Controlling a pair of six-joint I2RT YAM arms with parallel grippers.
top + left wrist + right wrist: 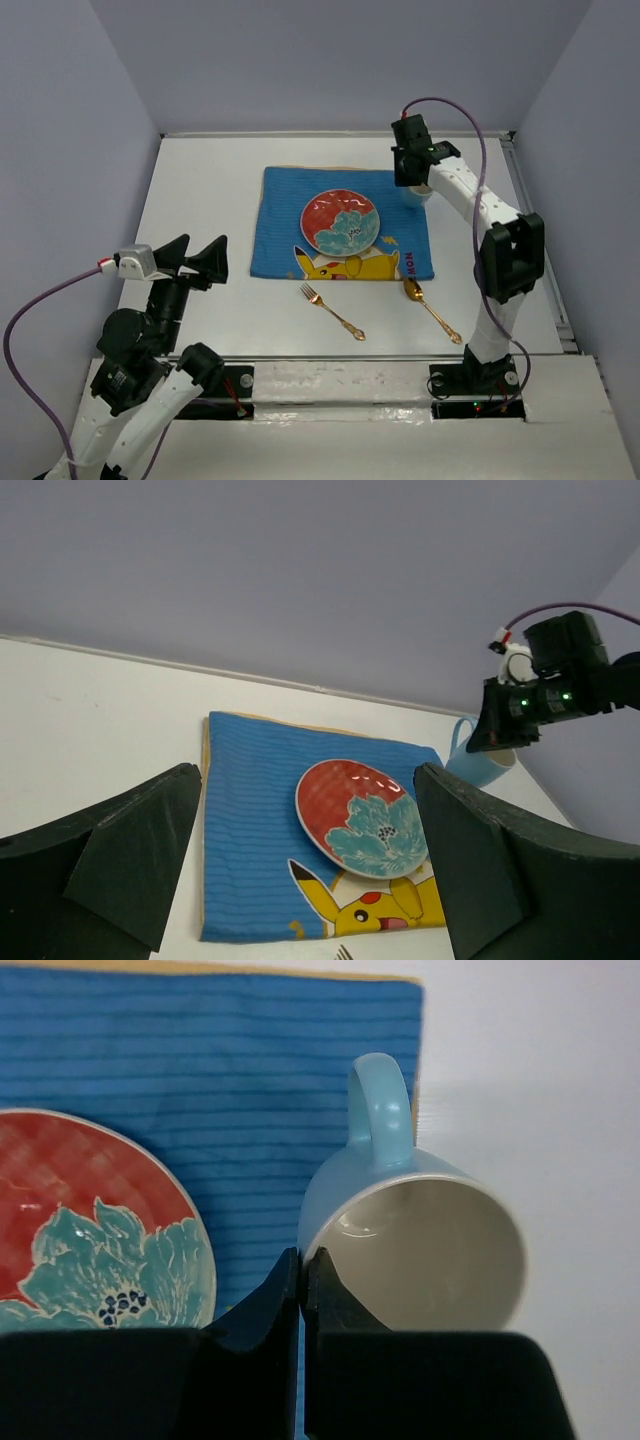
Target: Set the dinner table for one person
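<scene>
I should next carry the mug (420, 1250) outward with my right gripper, then down onto the cloth's bare far corner beyond the plate, and release it.
On the white dinner table (200, 190) lies a blue cartoon-print cloth (280, 220) with a red and teal flowered plate (341, 222) on it. A gold fork (332, 311) and a gold spoon (432, 309) lie on the table in front of the cloth. By the cloth's far right corner is a light blue mug (420, 1250), handle pointing away. My right gripper (302, 1260) is shut on its rim, one finger inside and one outside. My left gripper (200, 262) hangs open over the table's near left, holding nothing.
Lavender-grey walls close the table in at the back and both sides. A metal rail (540, 240) runs along the right edge. The mug (480, 765) and right wrist show past the plate (362, 817) in the left wrist view.
</scene>
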